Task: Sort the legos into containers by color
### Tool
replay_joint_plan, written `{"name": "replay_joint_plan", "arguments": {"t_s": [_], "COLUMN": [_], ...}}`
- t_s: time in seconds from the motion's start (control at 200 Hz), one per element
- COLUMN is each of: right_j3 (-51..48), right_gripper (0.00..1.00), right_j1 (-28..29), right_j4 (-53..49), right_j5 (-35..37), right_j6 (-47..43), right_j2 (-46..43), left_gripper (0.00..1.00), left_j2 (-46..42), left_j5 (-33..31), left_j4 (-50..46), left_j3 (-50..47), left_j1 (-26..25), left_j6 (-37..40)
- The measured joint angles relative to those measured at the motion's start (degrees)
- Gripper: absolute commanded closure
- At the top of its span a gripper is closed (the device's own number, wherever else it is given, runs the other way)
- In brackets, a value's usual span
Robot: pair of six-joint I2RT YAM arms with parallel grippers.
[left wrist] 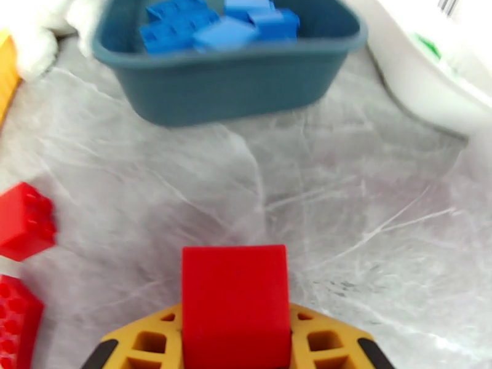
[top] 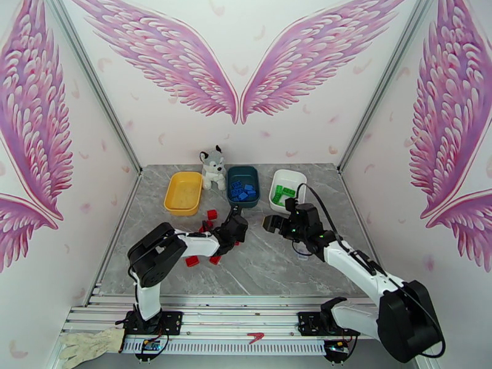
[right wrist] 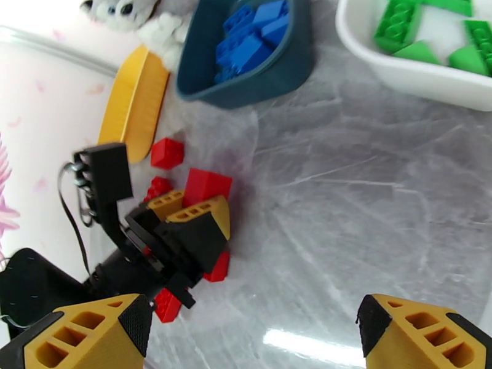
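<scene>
I should next lift my left gripper outward and release the red lego over the empty yellow tray, as the teal tray has blue legos and the white tray green ones.
My left gripper (top: 231,232) is shut on a red lego (left wrist: 235,296), which sticks up between its yellow pads (left wrist: 154,339) just above the table. The right wrist view shows that same gripper (right wrist: 195,211) and the held red lego (right wrist: 208,184). More red legos (top: 212,214) (top: 192,261) (right wrist: 166,152) lie loose around it. The yellow tray (top: 183,192) holds no legos that I can see. Several blue legos (right wrist: 252,35) lie in the teal tray (top: 243,186), and green legos (right wrist: 400,23) lie in the white tray (top: 287,190). My right gripper (top: 270,224) (right wrist: 258,339) hovers open over bare table, nothing between its fingers.
A grey-white husky plush (top: 213,167) sits at the back between the yellow and teal trays. White walls with pink wings close in the table on three sides. A white glove (top: 86,344) lies by the left arm's base.
</scene>
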Motion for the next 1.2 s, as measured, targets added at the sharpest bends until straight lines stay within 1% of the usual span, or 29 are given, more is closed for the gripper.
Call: {"name": "replay_joint_plan", "arguments": {"t_s": [0.11,0.245,0.45,0.65,0.715,0.805,0.9,0.975,1.12,1.2], "right_j3": [2.4,5.1,7.6,9.0,9.1,9.5,10.1,10.4,10.7,10.7], "right_gripper": [0.07,0.07,0.07,0.07,0.07,0.07,0.07,0.06,0.06,0.05], "right_j1": [4.3,8.9,14.0,16.2,16.3,16.3,16.3,16.3,16.4,16.4], "right_j4": [0.1,0.2,0.2,-0.1,-0.4,-1.5,-2.3,-2.8,-3.4,-3.6], "right_j5": [-0.4,-0.4,-0.3,0.1,0.6,1.6,2.6,3.1,4.3,5.0], "right_j6": [-1.3,-2.6,-3.6,-4.3,-4.3,-4.4,-4.5,-4.6,-4.9,-5.1], "right_j2": [3.7,7.3,11.4,13.4,13.9,14.6,15.0,15.1,15.1,15.1], "left_gripper": [0.78,0.78,0.77,0.75,0.68,0.47,0.34,0.31,0.28,0.27], "left_j2": [-3.7,-7.5,-10.6,-10.9,-10.8,-10.0,-9.3,-9.3,-9.6,-10.6], "left_j5": [0.0,0.0,0.0,0.5,1.0,1.7,2.4,2.9,3.1,3.0], "left_j4": [0.2,0.9,0.9,2.3,2.2,1.6,1.7,1.9,2.2,2.3], "left_j3": [-1.2,-3.2,-5.1,-5.1,-5.0,-3.3,-1.6,-1.6,-2.0,-3.3], "left_j1": [2.1,6.5,15.7,24.8,27.0,28.9,29.3,29.2,28.4,27.1], "left_j6": [0.2,0.2,0.2,-0.9,-1.2,-1.2,-1.0,-1.2,-1.0,-0.6]}}
